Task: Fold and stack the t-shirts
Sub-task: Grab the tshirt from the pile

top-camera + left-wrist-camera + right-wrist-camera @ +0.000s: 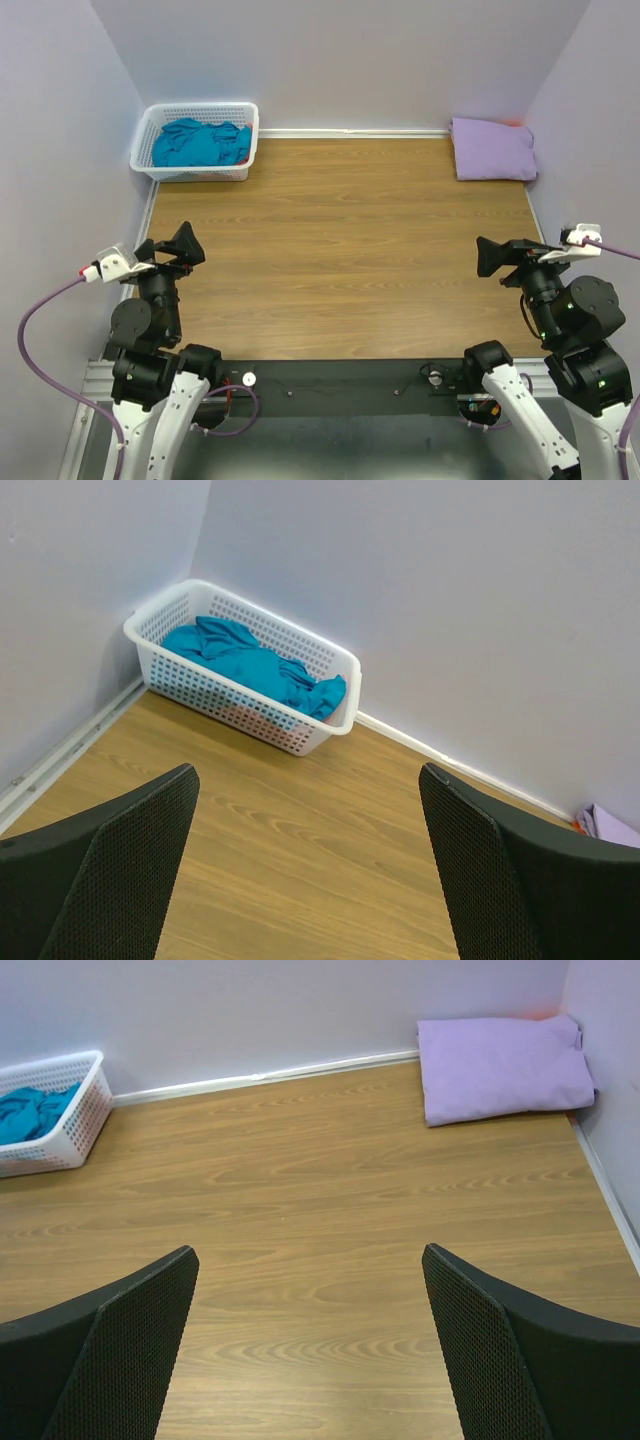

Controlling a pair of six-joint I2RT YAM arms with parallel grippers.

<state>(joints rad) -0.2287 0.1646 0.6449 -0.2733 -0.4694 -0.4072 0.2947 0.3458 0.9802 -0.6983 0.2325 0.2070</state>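
The teal-blue t-shirt lies outward with the basket around it, so the robot's left gripper will reach outward over the basket's rim and go down onto the teal-blue t-shirt's middle (209,147) (262,672).
A crumpled teal-blue t-shirt (199,142) (255,664) (28,1113) lies in the white lattice basket (243,122) at the far left corner. A pale lavender t-shirt (491,149) (500,1066) lies folded in the far right corner, with a sliver of coral-pink cloth (513,122) showing behind it. My left gripper (186,246) (308,780) hovers open over the near left of the table, nothing between its fingers. On the near right my right gripper (486,256) (308,1260) is open too, and holds nothing.
The wooden table (340,250) is boxed in by pale walls on three sides. The basket (250,715) stands against the back wall. A black bar (340,378) with the arm bases runs along the near edge.
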